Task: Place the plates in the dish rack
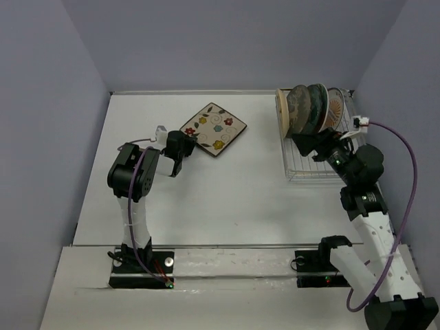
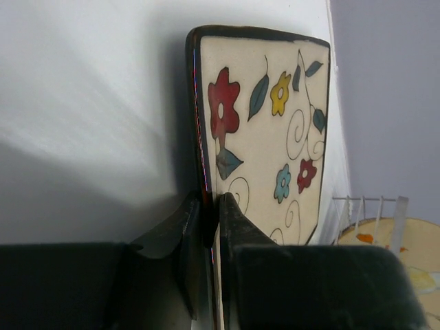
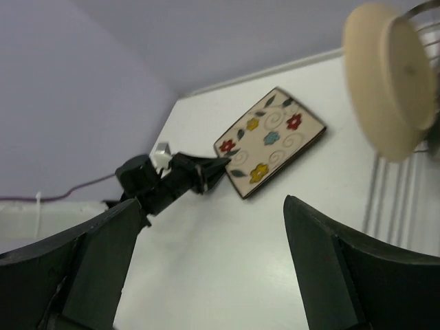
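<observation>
My left gripper holds the floral plate's opposite rim, so the plate's far rim gets my right gripper next, down and to the left in the top view.
The square cream floral plate (image 1: 214, 129) is on the table's far middle; it also shows in the left wrist view (image 2: 268, 137) and the right wrist view (image 3: 269, 141). My left gripper (image 1: 181, 146) is shut on its dark rim at the near-left corner (image 2: 212, 213). I cannot tell whether the plate is lifted. The dish rack (image 1: 313, 172) stands at the far right with several plates (image 1: 306, 108) upright in it, among them the orange-sunburst one (image 1: 335, 106). My right gripper (image 1: 316, 143) hangs over the rack's front, open and empty (image 3: 213, 268).
The back wall and the right wall stand close to the rack. A purple cable (image 1: 412, 172) loops off the right arm. In the right wrist view a cream plate's back (image 3: 388, 75) is close at the upper right, with rack wires (image 3: 399, 192) below it.
</observation>
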Motion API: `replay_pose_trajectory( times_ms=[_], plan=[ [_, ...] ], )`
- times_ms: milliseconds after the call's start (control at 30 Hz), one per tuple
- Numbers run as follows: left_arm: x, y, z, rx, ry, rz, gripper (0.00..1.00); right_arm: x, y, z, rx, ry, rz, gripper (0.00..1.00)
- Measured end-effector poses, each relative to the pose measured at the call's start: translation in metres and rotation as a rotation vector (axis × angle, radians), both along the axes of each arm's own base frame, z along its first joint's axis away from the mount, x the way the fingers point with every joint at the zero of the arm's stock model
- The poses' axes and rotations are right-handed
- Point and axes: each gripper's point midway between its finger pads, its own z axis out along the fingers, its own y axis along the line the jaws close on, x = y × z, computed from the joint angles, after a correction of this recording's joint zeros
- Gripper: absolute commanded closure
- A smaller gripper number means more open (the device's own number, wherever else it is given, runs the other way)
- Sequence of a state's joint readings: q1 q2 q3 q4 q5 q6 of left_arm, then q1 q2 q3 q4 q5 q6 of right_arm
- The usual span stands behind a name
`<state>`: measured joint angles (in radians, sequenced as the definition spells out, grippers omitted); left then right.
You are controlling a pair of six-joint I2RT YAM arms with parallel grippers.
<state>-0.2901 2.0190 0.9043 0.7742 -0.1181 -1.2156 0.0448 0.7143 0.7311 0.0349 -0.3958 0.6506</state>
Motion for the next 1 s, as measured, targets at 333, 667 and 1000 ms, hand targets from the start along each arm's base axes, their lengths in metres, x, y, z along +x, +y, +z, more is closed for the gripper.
replay_pose_trajectory(
  times_ms=[333, 667, 1000],
  plan=[
    [-0.083, 0.05, -0.005, -0.041, 0.003, -0.035, 0.94, 0.013, 0.16, -0.082, -0.213, 0.227, 0.368, 0.1],
    [-0.13, 0.047, -0.005, -0.015, 0.015, -0.142, 0.94, 0.095, 0.226, -0.166, -0.427, 0.382, 0.371, 0.13],
    [-0.147, 0.051, 0.015, 0.072, -0.004, -0.188, 0.94, 0.177, 0.222, -0.254, -0.533, 0.557, 0.33, 0.16]
  ],
)
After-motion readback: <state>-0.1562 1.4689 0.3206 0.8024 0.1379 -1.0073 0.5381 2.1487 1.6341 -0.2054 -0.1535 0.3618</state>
